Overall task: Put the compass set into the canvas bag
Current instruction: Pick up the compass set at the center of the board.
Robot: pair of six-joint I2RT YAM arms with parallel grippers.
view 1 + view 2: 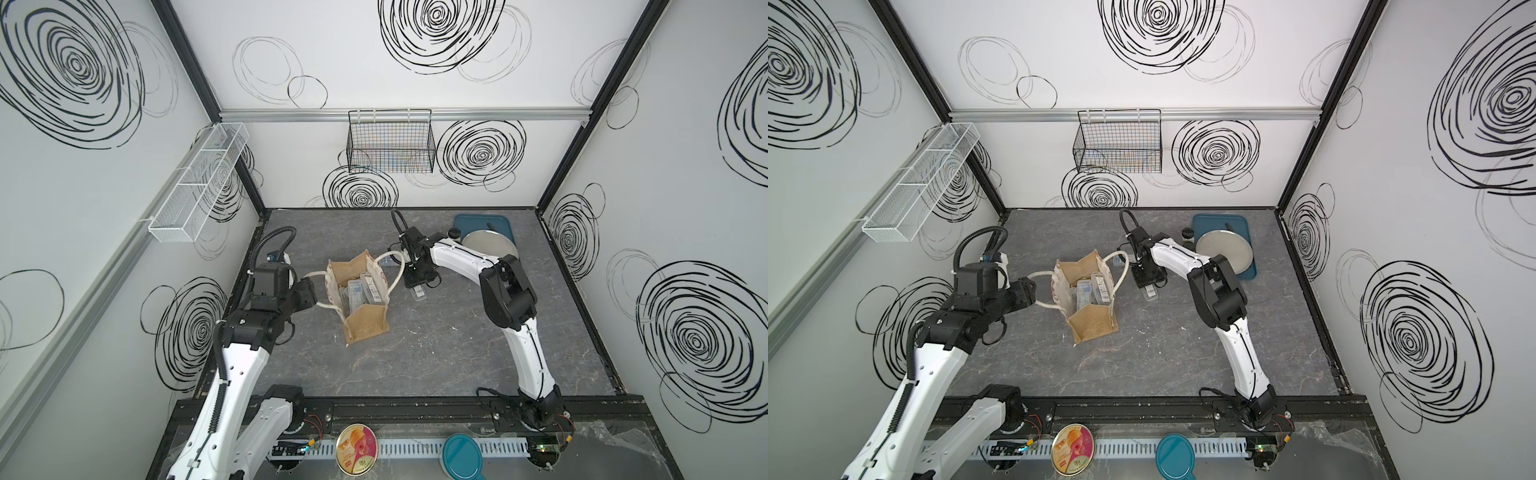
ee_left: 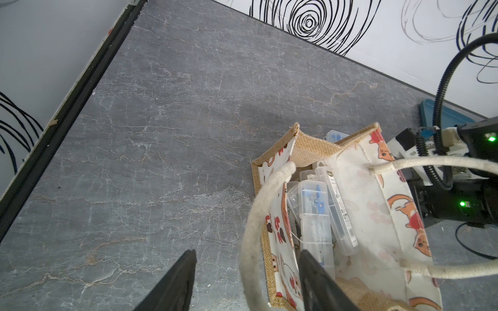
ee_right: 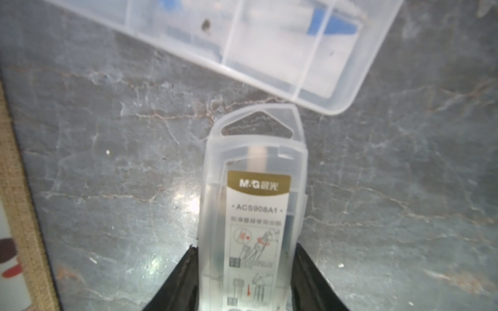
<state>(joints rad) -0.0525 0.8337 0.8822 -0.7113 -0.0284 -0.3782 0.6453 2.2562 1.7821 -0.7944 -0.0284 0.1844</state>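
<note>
My right gripper should next rise over the bag's side, which stands in between, then go down into the bag's opening [image 1: 359, 289] and let go of the compass set.
The canvas bag [image 1: 368, 324] [image 1: 1094, 326] stands open at the table's middle left, with several clear compass cases [image 2: 315, 210] inside. My left gripper [image 1: 316, 293] [image 2: 248, 253] is open at the bag's left side. Its white rope handle [image 2: 253, 215] and the bag's wall run between the fingers, untouched by either. To the right of the bag, my right gripper [image 1: 417, 286] [image 3: 245, 245] is shut on a compass set [image 3: 253, 188], a clear labelled case low over the table. Another clear case [image 3: 256, 40] [image 1: 388, 259] lies just beyond it, by the bag's right handle.
A blue tray [image 1: 465, 220] holding a round cream plate [image 1: 490, 245] sits at the back right, behind my right arm. A black wire basket [image 1: 390, 141] and a white mesh basket [image 1: 199, 178] hang on the walls. A round tin [image 1: 356, 449] and a teal lid [image 1: 462, 457] lie on the front ledge.
</note>
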